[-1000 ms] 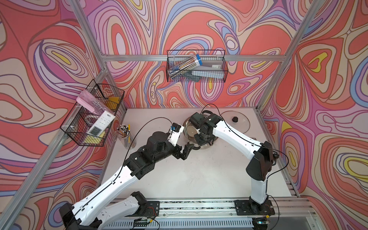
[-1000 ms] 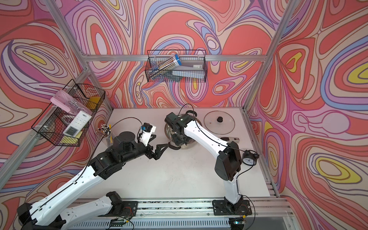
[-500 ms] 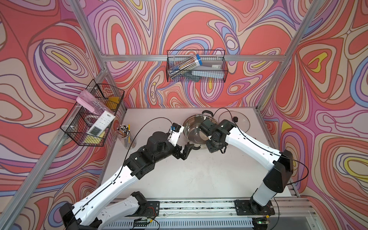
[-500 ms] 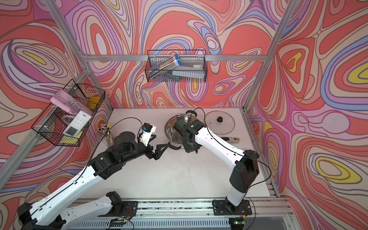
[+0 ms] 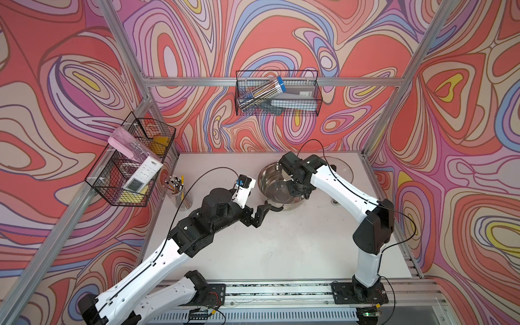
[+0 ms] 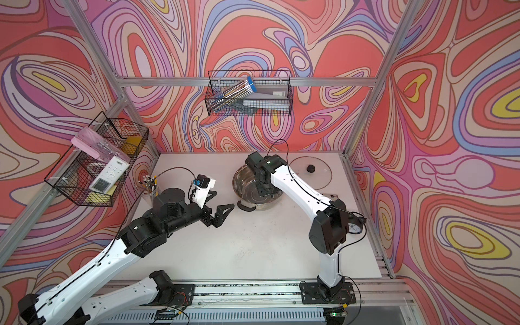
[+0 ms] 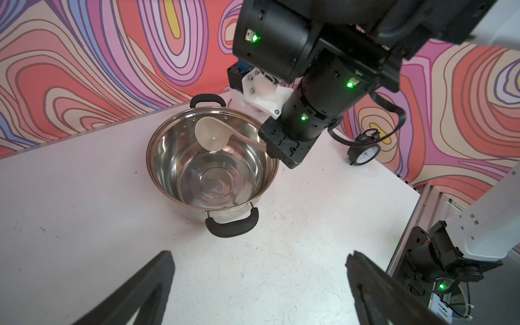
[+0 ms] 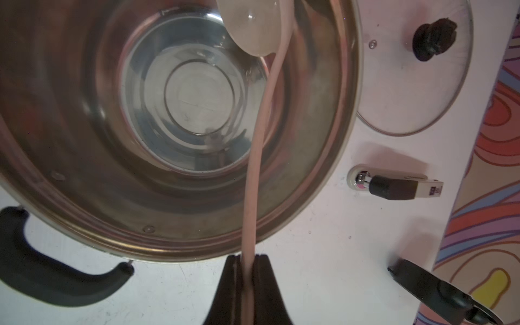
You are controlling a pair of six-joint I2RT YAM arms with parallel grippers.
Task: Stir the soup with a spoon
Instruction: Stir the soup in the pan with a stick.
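The right gripper draws back, turns, lowers the spoon onto the bare tabletop short of the pot and releases next, as that lies below and back from it.
A steel pot with black handles stands at the back middle of the table. The pot is empty, with bare shiny steel in its bottom. My right gripper is shut on the slim handle of the cream spoon, by the pot's right rim. The spoon's round bowl hangs inside the pot near its far wall. My left gripper is open and holds nothing, just short of the pot's near handle.
A glass lid lies right of the pot. A small stapler-like thing and a black alarm clock sit by the right wall. A cup of pencils stands at the left. Wire baskets hang on the walls.
My right gripper has swung the spoon round in the pot, from its left part out past the right rim and back toward the far side. The left arm has drawn back slightly to the left.
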